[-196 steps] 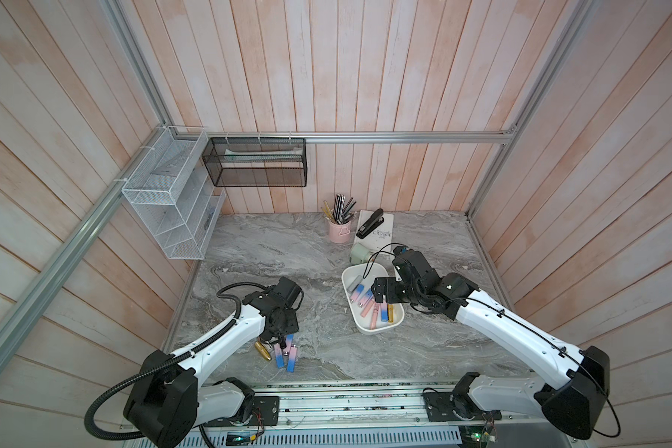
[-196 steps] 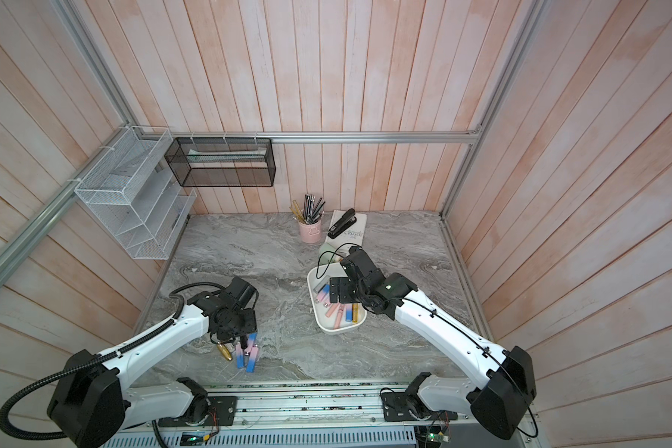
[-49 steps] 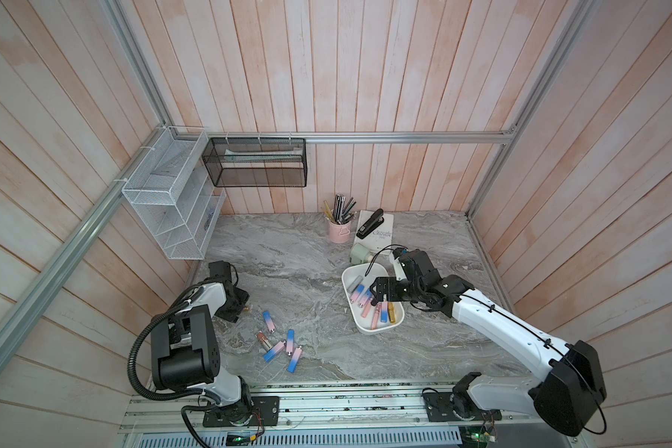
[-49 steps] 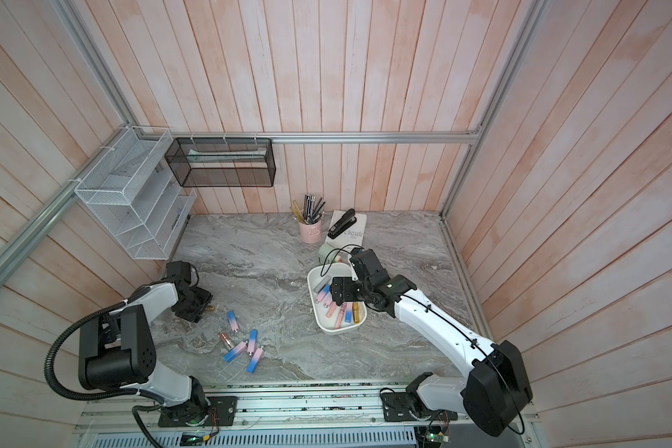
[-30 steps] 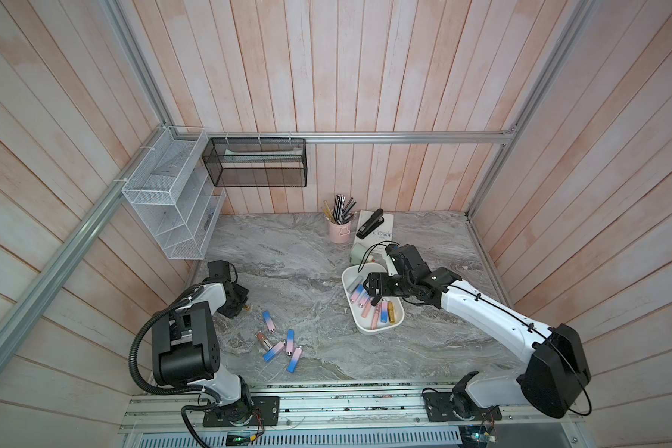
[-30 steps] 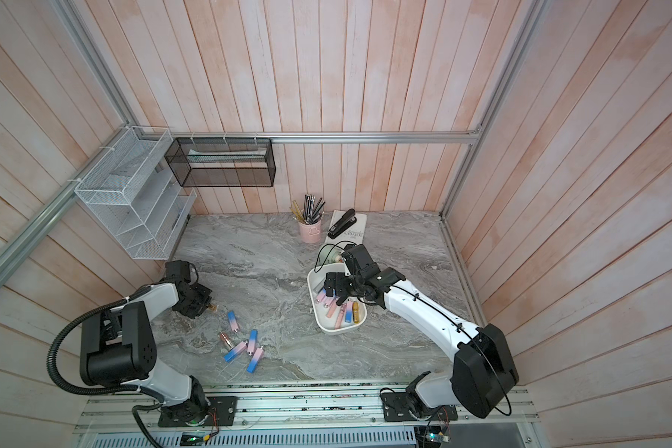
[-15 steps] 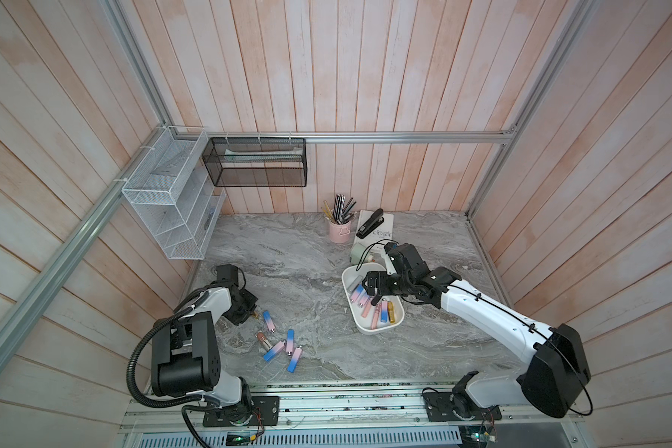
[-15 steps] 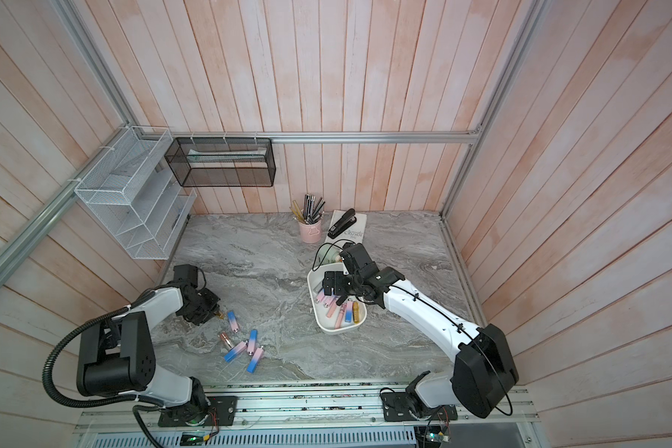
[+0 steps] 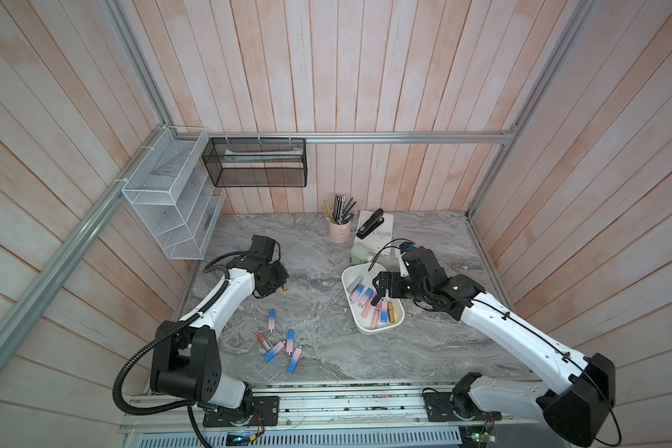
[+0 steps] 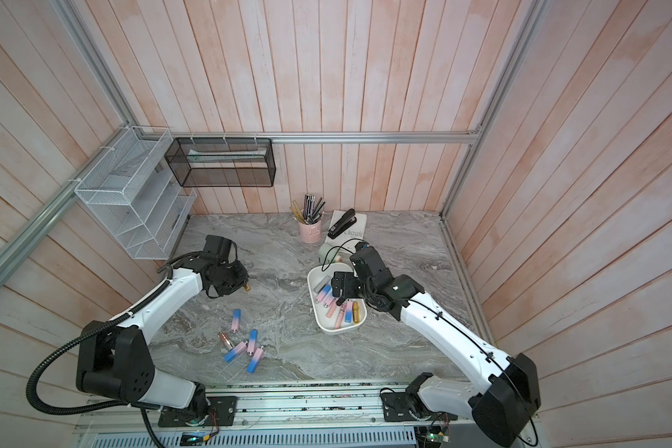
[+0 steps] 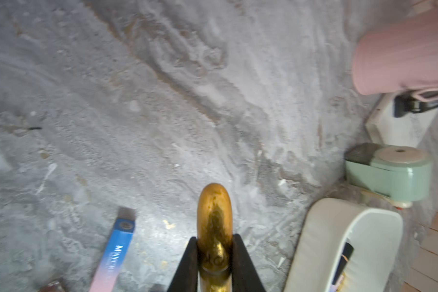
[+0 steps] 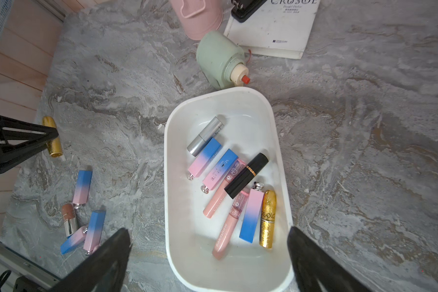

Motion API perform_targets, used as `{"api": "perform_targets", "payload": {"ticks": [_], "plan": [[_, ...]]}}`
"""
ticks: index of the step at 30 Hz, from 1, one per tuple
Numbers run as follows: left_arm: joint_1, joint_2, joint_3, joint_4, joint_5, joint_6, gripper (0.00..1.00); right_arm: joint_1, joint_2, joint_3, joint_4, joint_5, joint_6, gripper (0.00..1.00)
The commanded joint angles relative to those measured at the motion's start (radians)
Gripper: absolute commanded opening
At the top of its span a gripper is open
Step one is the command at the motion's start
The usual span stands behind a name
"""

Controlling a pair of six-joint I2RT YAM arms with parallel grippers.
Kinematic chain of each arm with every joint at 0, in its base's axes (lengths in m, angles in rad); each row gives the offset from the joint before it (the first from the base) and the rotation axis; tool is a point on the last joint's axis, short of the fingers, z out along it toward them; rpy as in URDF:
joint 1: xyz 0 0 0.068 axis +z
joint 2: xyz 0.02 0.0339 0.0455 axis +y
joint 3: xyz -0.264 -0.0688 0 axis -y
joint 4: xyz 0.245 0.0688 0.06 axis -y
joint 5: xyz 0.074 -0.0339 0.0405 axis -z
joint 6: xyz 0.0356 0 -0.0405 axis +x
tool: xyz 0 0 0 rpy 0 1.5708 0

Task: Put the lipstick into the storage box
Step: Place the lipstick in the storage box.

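The left gripper swings across the marble next, over the storage box's far end (image 11: 374, 242) by the sharpener. It releases the gold lipstick (image 11: 214, 217) there, as the storage box's bare bottom shows room.
My left gripper (image 11: 214, 250) is shut on a gold lipstick (image 11: 214, 217), whose rounded end sticks out past the fingers. In both top views it is held low over the marble at mid-left (image 9: 283, 288) (image 10: 246, 288), well left of the storage box. The right wrist view also shows the gold lipstick (image 12: 51, 136). The storage box (image 9: 377, 331) (image 12: 238, 108) is a white tub holding several lipsticks. My right gripper (image 12: 208, 231) (image 9: 379, 293) hangs open above the box with nothing between its fingers. Several pink-and-blue lipsticks (image 9: 271, 320) and a brown one (image 9: 261, 340) lie loose near the front.
Behind the box stand a green sharpener (image 9: 359, 252), a pink pen cup (image 9: 338, 232) and a white book (image 9: 383, 236) with a black stapler (image 9: 369, 224) on it. A white wire rack (image 9: 171, 209) and a black mesh basket (image 9: 257, 166) hang on the walls.
My left gripper has moved away from the left wall toward the middle of the table, carrying the gold lipstick. The right arm has barely shifted above the box.
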Motion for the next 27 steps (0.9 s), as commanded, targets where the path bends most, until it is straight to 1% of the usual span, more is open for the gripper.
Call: {"api": "perform_targets", "payload": {"ticks": [1, 6, 11, 14, 18, 20, 24, 27], "plan": [[-0.093, 0.075, 0.073, 0.013, 0.004, -0.037, 0.19, 0.004, -0.063, -0.037, -0.095, 0.063, 0.047, 0.98], [-0.252, 0.230, 0.211, 0.063, 0.030, -0.075, 0.19, 0.004, -0.174, -0.062, -0.175, 0.102, 0.094, 0.98], [-0.394, 0.411, 0.410, 0.052, 0.043, -0.073, 0.19, 0.004, -0.259, -0.071, -0.251, 0.131, 0.135, 0.98], [-0.438, 0.497, 0.494, 0.042, 0.062, -0.073, 0.19, 0.004, -0.299, -0.069, -0.291, 0.141, 0.157, 0.98], [-0.474, 0.552, 0.538, 0.042, 0.081, -0.072, 0.20, 0.004, -0.352, -0.066, -0.337, 0.158, 0.186, 0.98], [-0.482, 0.559, 0.537, 0.050, 0.090, -0.073, 0.23, 0.004, -0.372, -0.068, -0.356, 0.165, 0.197, 0.98], [-0.487, 0.563, 0.535, 0.053, 0.118, -0.071, 0.40, 0.004, -0.404, -0.077, -0.376, 0.168, 0.213, 0.98], [-0.487, 0.541, 0.548, 0.034, 0.116, -0.055, 0.49, 0.004, -0.404, -0.082, -0.368, 0.159, 0.210, 0.98]]}}
